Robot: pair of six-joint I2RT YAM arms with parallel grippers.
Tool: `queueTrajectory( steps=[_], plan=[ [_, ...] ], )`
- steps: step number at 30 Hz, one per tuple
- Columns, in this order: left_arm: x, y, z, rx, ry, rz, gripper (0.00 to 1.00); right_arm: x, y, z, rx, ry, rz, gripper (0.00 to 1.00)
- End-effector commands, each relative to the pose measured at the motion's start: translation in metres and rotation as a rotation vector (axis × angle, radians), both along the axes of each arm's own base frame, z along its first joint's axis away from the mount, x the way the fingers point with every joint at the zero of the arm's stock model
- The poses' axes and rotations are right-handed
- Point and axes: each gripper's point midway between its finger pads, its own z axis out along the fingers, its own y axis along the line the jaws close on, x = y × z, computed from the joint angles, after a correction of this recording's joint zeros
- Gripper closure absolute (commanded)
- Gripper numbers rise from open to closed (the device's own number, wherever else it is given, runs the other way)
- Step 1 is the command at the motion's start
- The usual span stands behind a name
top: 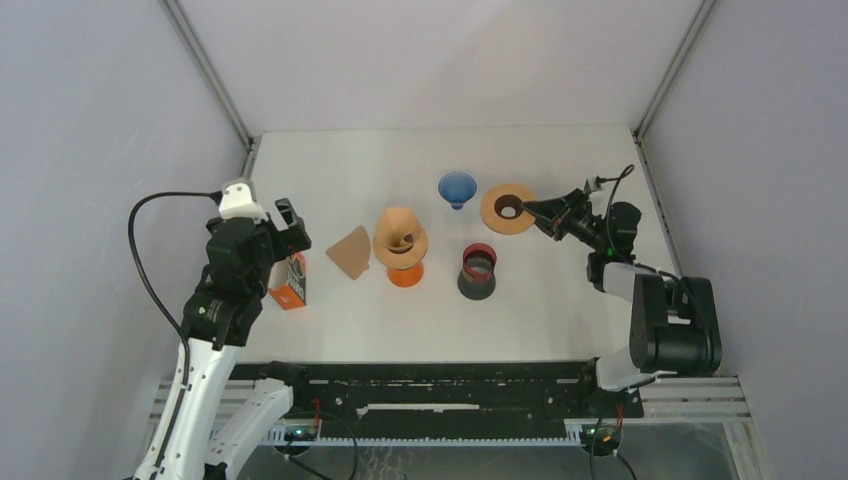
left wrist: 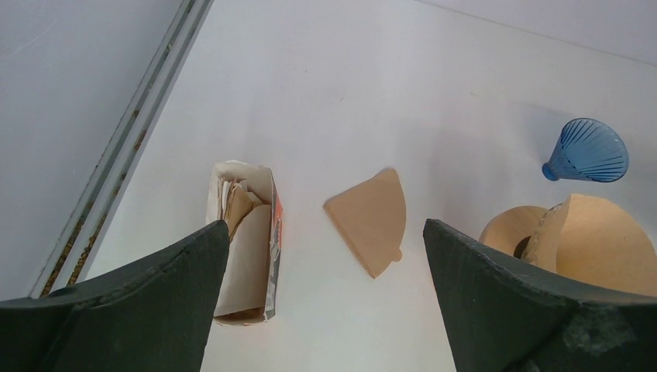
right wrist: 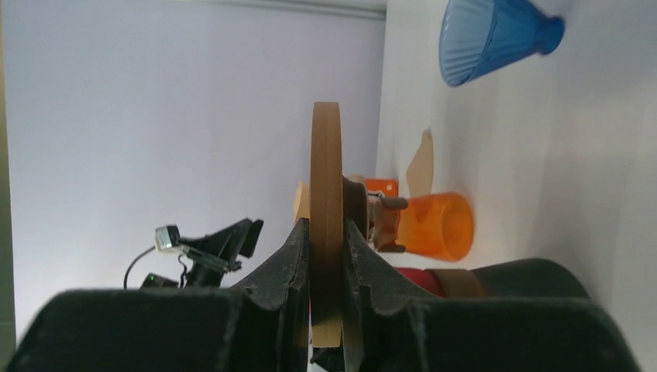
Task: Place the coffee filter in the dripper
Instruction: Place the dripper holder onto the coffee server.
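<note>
The wooden ring needs to go down onto the dark cup's red rim (top: 479,258) (right wrist: 417,280), after the right gripper first moves back and to the left in the top view.
A flat brown coffee filter (top: 350,252) (left wrist: 372,217) lies on the white table, left of an orange dripper (top: 404,272) (right wrist: 438,226) that carries a wooden ring with another brown filter (top: 400,235) (left wrist: 593,240) standing in it. A blue ribbed dripper cone (top: 457,187) (left wrist: 589,151) (right wrist: 496,35) lies further back. My left gripper (top: 288,232) (left wrist: 325,227) hangs open above the table, between the filter box and the flat filter, holding nothing. My right gripper (top: 530,208) (right wrist: 326,225) is shut on the edge of a second wooden ring (top: 508,208) (right wrist: 326,178), held above the table.
An open orange box of filters (top: 289,281) (left wrist: 246,244) lies below the left gripper. A dark cup with a red rim (top: 477,271) stands in front of the right gripper. Walls close in the table at the left, the back and the right.
</note>
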Motion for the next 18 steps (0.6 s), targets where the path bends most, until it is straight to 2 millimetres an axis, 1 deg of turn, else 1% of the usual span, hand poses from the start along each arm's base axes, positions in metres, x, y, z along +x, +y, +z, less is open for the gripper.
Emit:
queueTrajectory(
  steps=[1,7,9,14,18],
  plan=[
    [0.005,-0.001,-0.001,-0.002,-0.014,-0.003,0.00,-0.024,0.024,0.022,-0.013,-0.091,0.100,0.97],
    [0.007,-0.001,-0.004,0.000,-0.002,-0.004,0.00,-0.054,0.052,0.017,-0.015,-0.077,0.214,0.97],
    [0.007,-0.001,-0.005,0.000,0.001,-0.004,0.00,-0.062,0.059,0.010,-0.029,-0.059,0.239,0.97],
    [0.009,-0.002,-0.008,0.001,0.011,-0.009,0.00,-0.080,0.069,-0.006,-0.039,-0.015,0.283,0.97],
    [0.010,-0.004,-0.009,-0.002,0.018,-0.019,0.00,-0.088,0.072,-0.023,-0.045,0.028,0.292,0.96]
  ],
)
